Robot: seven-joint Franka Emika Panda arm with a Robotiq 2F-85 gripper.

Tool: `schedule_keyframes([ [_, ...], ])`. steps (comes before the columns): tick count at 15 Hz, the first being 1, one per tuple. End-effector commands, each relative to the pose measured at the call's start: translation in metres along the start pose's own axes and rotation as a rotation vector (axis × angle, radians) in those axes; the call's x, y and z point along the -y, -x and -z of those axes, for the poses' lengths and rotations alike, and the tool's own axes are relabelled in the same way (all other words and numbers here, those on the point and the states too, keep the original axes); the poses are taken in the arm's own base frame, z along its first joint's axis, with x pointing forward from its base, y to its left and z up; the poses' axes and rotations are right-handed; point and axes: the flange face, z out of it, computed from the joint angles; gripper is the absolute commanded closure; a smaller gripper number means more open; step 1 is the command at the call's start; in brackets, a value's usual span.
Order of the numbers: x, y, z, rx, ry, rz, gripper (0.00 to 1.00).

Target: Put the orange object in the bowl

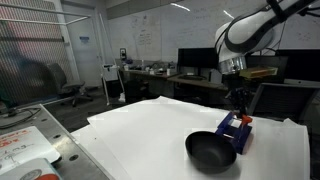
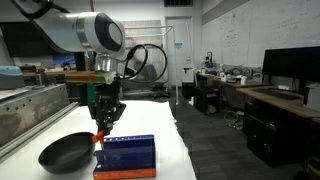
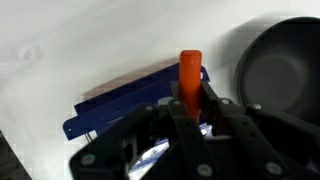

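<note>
I should next lift my gripper clear of the blue holder (image 1: pixel 236 130), move it across over the black bowl (image 1: pixel 210 152), which is to the gripper's right in the wrist view, then lower it and let go.
My gripper (image 3: pixel 190 98) is shut on the orange object (image 3: pixel 190 72), a thin-shafted tool whose orange-red handle pokes out between the fingers in the wrist view. It hangs over the blue block holder (image 3: pixel 120 100), just beside the black bowl (image 3: pixel 280 65). In an exterior view the gripper (image 2: pixel 103 122) holds the orange object (image 2: pixel 99 135) above the near edge of the blue holder (image 2: pixel 127 155), right of the bowl (image 2: pixel 66 153). In an exterior view the gripper (image 1: pixel 240 108) is above the blue holder (image 1: pixel 236 130), behind the bowl (image 1: pixel 211 151).
The things stand on a white table (image 1: pixel 150 130). A tray with papers (image 1: pixel 25 145) lies at one side. Desks with monitors (image 1: pixel 200 62) and chairs stand behind. A metal counter (image 2: pixel 30 110) runs beside the table.
</note>
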Motion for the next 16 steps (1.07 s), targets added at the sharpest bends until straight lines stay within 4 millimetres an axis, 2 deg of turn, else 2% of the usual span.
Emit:
schedule_keyframes([
  [1, -0.001, 0.019, 0.012, 0.025, -0.032, 0.077, 0.90],
  [2, -0.001, 0.022, 0.016, 0.024, -0.026, 0.086, 0.90],
  [4, 0.002, 0.037, 0.038, 0.001, -0.015, 0.113, 0.90],
  [9, 0.018, 0.091, 0.116, -0.053, -0.021, 0.163, 0.89],
  [11, 0.025, 0.105, 0.138, -0.057, -0.090, 0.226, 0.87],
  [12, 0.029, 0.105, 0.145, -0.061, -0.141, 0.263, 0.89],
  [14, 0.033, 0.092, 0.144, -0.049, -0.245, 0.303, 0.90],
  [16, 0.037, 0.073, 0.129, -0.018, -0.343, 0.340, 0.93],
])
